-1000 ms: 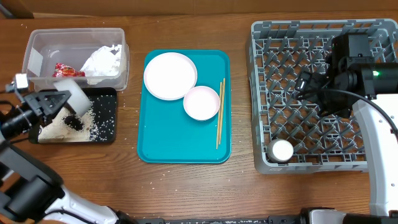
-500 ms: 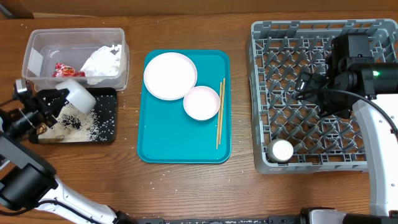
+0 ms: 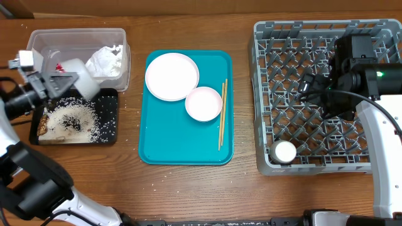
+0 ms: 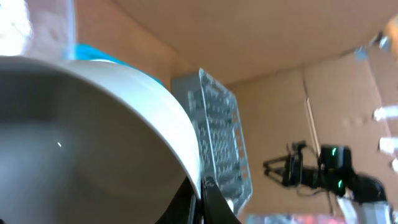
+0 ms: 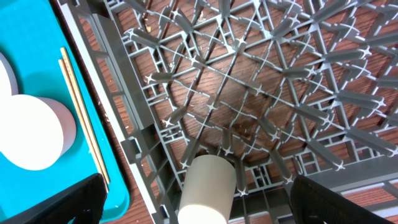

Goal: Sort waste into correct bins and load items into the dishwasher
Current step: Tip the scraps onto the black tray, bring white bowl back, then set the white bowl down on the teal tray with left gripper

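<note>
The robot will next swing its left gripper from the tub over the teal tray, turn the bowl upright and lower it onto the near part of the tray, which is bare of dishes.
My left gripper is shut on the rim of a white bowl and holds it tilted above the near edge of the clear tub. In the left wrist view the bowl fills the lower left of the frame, with the jaws pinching its rim. The tub holds a crumpled napkin and a red-and-white wrapper. The black tray holds rice with dark scraps. My right gripper is open and empty over the grey dish rack, above a white cup lying in it.
The teal tray holds a flat plate, a small bowl and chopsticks. The right wrist view shows the bowl and the chopsticks left of the rack wall. Rice grains lie scattered on the table.
My left gripper has lifted the bowl up and back from over the black tray toward the clear tub, which uncovers the rice pile. The right arm has not moved.
</note>
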Available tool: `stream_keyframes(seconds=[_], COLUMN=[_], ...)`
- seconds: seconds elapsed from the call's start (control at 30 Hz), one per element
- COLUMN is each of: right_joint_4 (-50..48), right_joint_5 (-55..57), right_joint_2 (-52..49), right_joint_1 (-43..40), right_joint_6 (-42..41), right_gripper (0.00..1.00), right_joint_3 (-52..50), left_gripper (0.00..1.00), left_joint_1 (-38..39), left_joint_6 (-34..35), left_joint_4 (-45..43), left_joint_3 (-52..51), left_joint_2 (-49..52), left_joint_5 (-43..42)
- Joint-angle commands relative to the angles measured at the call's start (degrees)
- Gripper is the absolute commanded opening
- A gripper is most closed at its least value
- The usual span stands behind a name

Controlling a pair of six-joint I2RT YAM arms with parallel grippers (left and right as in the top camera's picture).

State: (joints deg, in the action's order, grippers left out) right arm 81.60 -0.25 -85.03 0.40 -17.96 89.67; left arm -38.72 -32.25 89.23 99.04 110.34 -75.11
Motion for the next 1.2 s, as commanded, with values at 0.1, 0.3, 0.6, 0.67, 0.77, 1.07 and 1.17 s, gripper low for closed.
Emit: stream_keyframes(seconds=[0.1,0.3,0.6,0.67,0.77,1.07,1.17], right_joint_4=[-0.2,0.0,-0.1,-0.1,-0.6,-1.3,-1.5], right_joint_5=[-0.6,-0.9,-0.8,-0.8,-0.9,-0.9,-0.9], right_joint_2=[0.0,0.0,0.0,0.0,0.0,0.0,0.0], right_joint_1=[-0.2,-0.2,-0.2,-0.2,-0.2,-0.2,-0.2], right_joint_6=[0.2,0.3,0.5,0.5,0.5,0.4,0.4], right_gripper=[0.96,0.96,0.96,0.97,0.97,0.98,0.99], right_joint_3=[0.1,0.1,0.1,0.1,0.1,0.1,0.1], left_gripper=[0.04,0.04,0.04,0.04,0.04,0.48,0.50], left_joint_1=[21.2,42.0,55.6,56.6,58.1,60.4,60.5], left_joint_6=[6.7,21.2,29.4,29.7,29.7,29.2,29.2], left_joint_4=[-4.9,-10.0,-19.2,-21.6,-24.2,-25.3,-23.5], left_joint_3=[0.6,-2.0,-15.2,-18.1,-20.7,-18.5,-13.5], left_joint_2=[-4.9,-3.7,-2.6,-2.6,-2.6,-2.6,-2.6], left_joint_5=[27.7,55.3,66.6,66.3,65.4,64.9,64.9])
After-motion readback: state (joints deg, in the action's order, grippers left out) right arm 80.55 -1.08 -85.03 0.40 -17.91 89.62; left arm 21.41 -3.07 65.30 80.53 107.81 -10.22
